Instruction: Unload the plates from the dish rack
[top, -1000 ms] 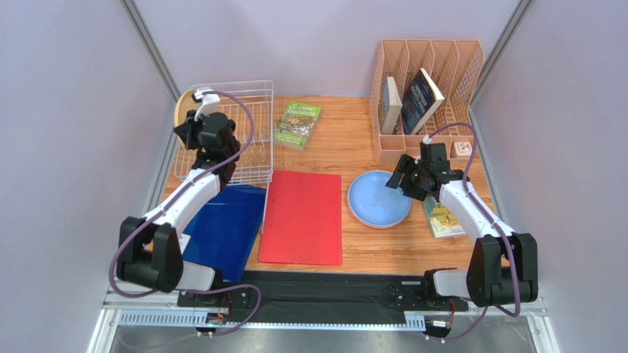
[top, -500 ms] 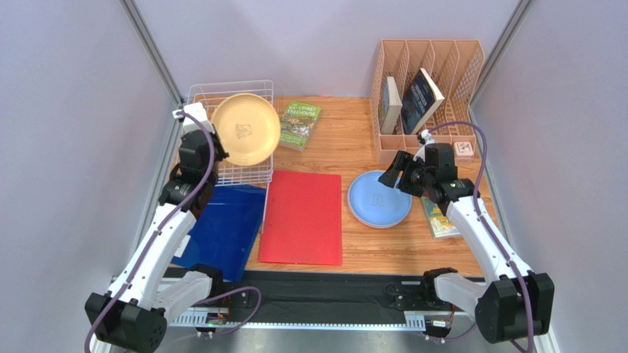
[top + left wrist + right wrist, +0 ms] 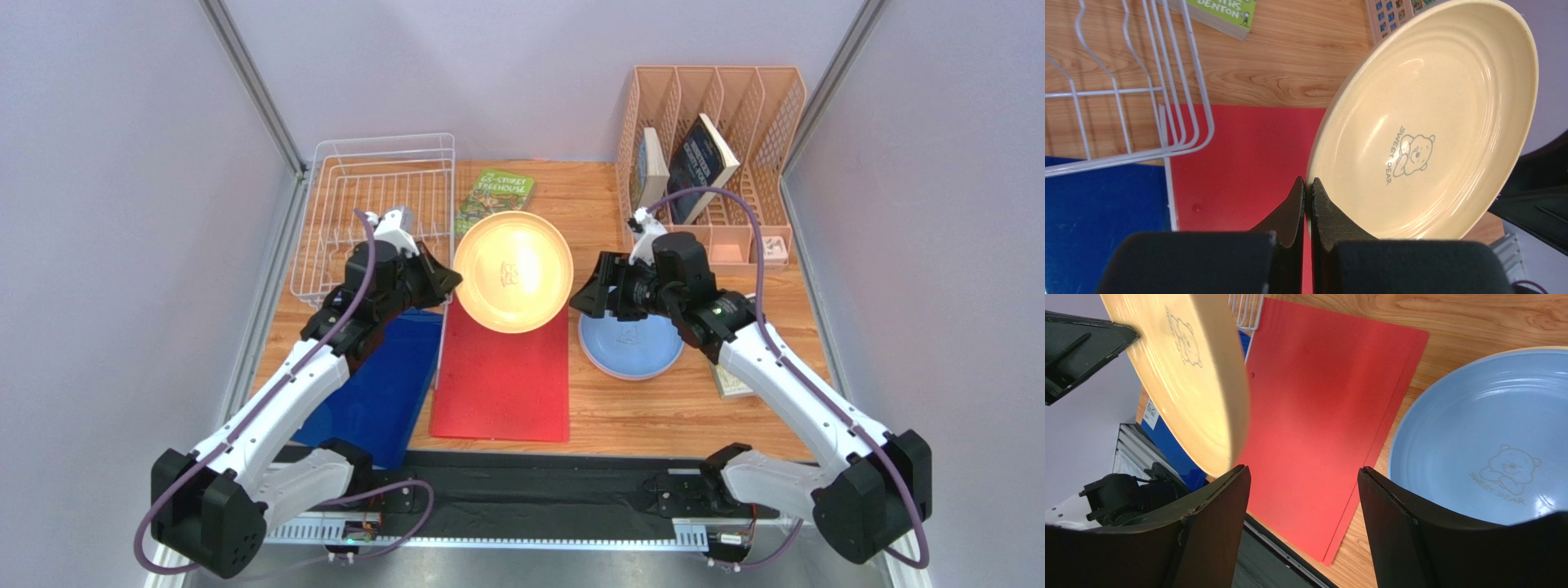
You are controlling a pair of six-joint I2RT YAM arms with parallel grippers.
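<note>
I will move my right gripper toward the cream plate's free rim (image 3: 570,287) (image 3: 1238,425) next, put its fingers on both sides of it and close.
A cream plate (image 3: 513,271) with a bear mark hangs tilted in the air above the red folder (image 3: 503,374). My left gripper (image 3: 448,284) is shut on its left rim. In the left wrist view the gripper (image 3: 1308,184) pinches the plate (image 3: 1425,116) at its edge. The white wire dish rack (image 3: 374,184) stands at the back left with no plate showing in it. A blue plate (image 3: 638,349) lies flat on the table. My right gripper (image 3: 591,298) hovers open between the two plates. In the right wrist view the gripper (image 3: 1303,471) holds nothing, and the cream plate's (image 3: 1186,373) rim is close to its left finger.
A blue folder (image 3: 368,392) lies left of the red one. A green book (image 3: 494,186) lies beside the rack. A peach organiser (image 3: 711,135) with books stands at the back right. Another book (image 3: 734,382) lies under my right arm.
My left arm lifted the cream plate out of the rack and carried it right, over the red folder. My right gripper left the blue plate and moved left towards the cream plate.
</note>
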